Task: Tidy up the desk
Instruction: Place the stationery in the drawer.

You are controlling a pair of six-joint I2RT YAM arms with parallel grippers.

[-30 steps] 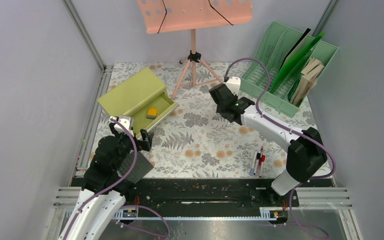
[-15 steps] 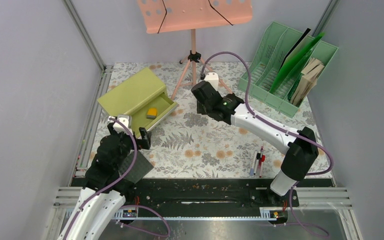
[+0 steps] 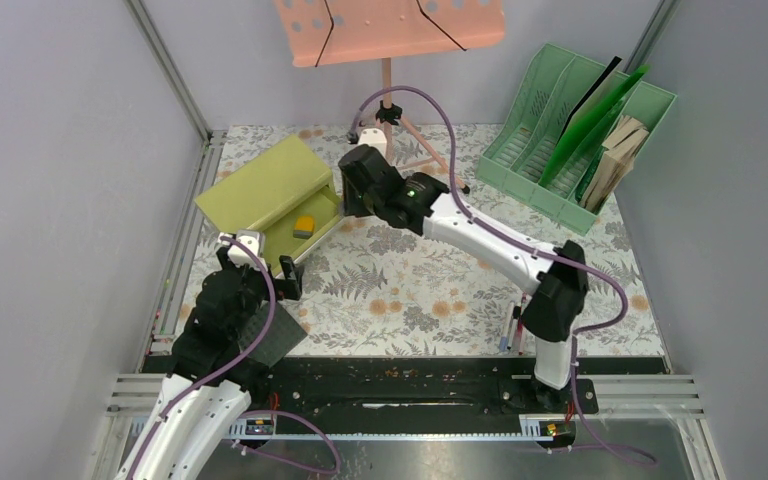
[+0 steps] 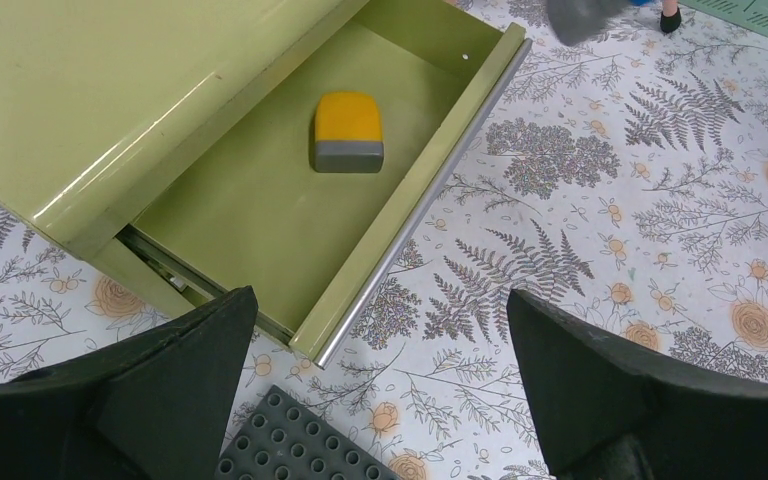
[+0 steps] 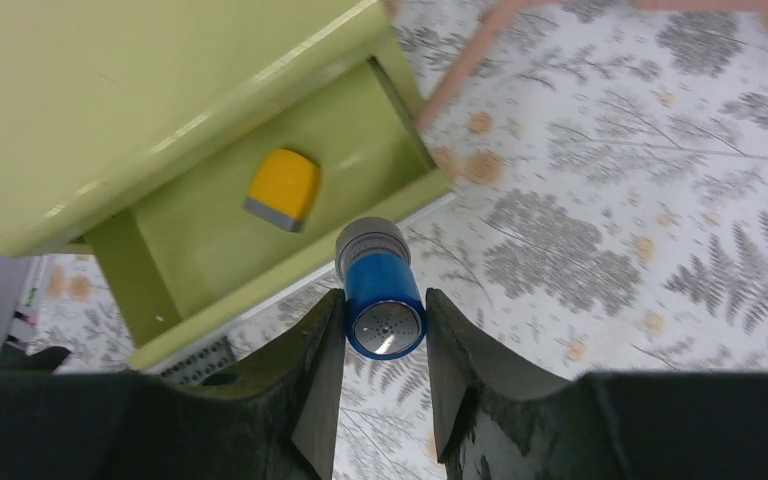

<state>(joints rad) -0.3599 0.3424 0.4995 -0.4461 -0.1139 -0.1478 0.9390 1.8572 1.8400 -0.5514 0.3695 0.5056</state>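
Note:
My right gripper should next go over the drawer's front bar and down, as the drawer's bottom beside the eraser is below it, to its left in the top view.
The desk is a fern-and-flower printed tabletop. At its back left stands an olive-yellow cabinet with its drawer pulled out. A yellow and grey eraser lies in the drawer. My right gripper is shut on a blue cylinder with a grey cap and a perforated metal end. It hangs just above the drawer's right front corner. My left gripper stands wide open and empty near the drawer's front rail, over a dark grey studded plate.
A pink music stand rises at the back middle, its tripod legs just behind the right gripper. A green file rack with folders fills the back right. Pens lie near the front right by the right arm's base.
The right arm has swung left, from beside the file rack to the drawer's corner, with the blue cylinder in its jaws. The left arm has stayed still.

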